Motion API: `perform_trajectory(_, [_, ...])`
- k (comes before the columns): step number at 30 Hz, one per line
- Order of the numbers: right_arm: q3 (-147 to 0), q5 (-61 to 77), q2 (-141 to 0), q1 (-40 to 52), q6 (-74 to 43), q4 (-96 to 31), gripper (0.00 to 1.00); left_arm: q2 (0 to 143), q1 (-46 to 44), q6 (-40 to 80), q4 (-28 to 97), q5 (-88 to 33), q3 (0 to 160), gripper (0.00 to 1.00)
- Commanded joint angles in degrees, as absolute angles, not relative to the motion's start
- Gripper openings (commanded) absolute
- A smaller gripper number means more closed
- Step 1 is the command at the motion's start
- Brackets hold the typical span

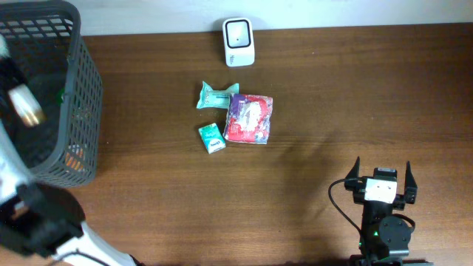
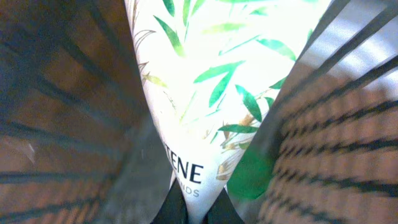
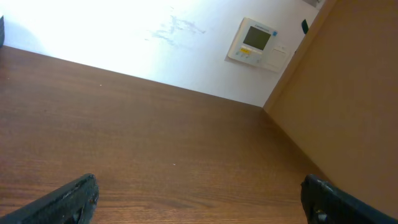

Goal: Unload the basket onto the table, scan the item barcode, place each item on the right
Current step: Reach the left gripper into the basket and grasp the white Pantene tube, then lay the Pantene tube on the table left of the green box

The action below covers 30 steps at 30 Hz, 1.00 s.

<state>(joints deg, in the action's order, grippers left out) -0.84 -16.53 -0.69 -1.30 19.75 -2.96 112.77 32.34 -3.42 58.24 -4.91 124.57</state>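
My left gripper is to lift the tube point(image 2: 205, 74) over the basket's rim, and it will then lower it onto the table beside the teal packet.
My left gripper point(image 2: 198, 213) is shut on the narrow end of a white tube point(image 2: 205, 74) printed with green leaves and dark lettering. It holds the tube inside the black mesh basket point(image 1: 77, 89), whose wires point(image 2: 56, 124) surround it in the left wrist view. In the overhead view that arm is a blur at the left edge, over the basket. The white barcode scanner point(image 1: 239, 41) stands at the table's far edge. My right gripper point(image 1: 382, 177) is open near the front right, nothing between its fingers point(image 3: 74, 199).
A teal packet point(image 1: 216, 96), a red snack bag point(image 1: 249, 118) and a small green box point(image 1: 211, 137) lie together mid-table. Something green point(image 2: 252, 174) lies in the basket behind the tube. A wall thermostat point(image 3: 256, 42) shows in the right wrist view.
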Motion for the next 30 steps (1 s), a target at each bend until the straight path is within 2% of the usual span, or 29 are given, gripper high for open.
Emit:
perform_trajectory(1, [-0.3,-17.2,-0.4,-1.6,19.7,-3.0,0.99,102.9,32.7,5.5,54.6,-8.4,128.0,0.00])
perform_trajectory(4, [-0.3,-17.2,-0.4,-1.6,19.7,-3.0,0.99,98.6,32.7,16.2,52.9,-10.9,128.0,0.00])
perform_trajectory(7, [-0.3,-17.2,-0.4,-1.6,19.7,-3.0,0.99,96.0,32.1,27.1,52.9,-26.8,128.0,0.00])
perform_trajectory(9, [-0.3,-17.2,-0.4,-1.6,19.7,-3.0,0.98,96.0,29.3,27.8,53.0,-37.0,127.6,0.00])
perform_trajectory(13, [-0.3,-17.2,-0.4,-1.6,19.7,-3.0,0.99,96.2,19.8,26.6,53.7,-39.6,126.3,0.00])
perform_trajectory(15, [-0.3,-17.2,-0.4,-1.6,19.7,-3.0,0.99,96.6,13.8,23.7,54.1,-36.8,125.5,0.00])
perform_trajectory(20, [-0.3,-17.2,-0.4,-1.6,19.7,-3.0,0.99,98.2,-0.3,23.0,63.0,-13.3,120.7,0.00])
perform_trajectory(24, [-0.3,-17.2,-0.4,-1.6,19.7,-3.0,0.98,101.2,-8.4,23.0,63.4,-1.6,113.3,0.00])
perform_trajectory(30, [-0.3,-17.2,-0.4,-1.6,19.7,-3.0,0.99,112.0,-14.3,23.0,59.6,0.1,105.6,0.00])
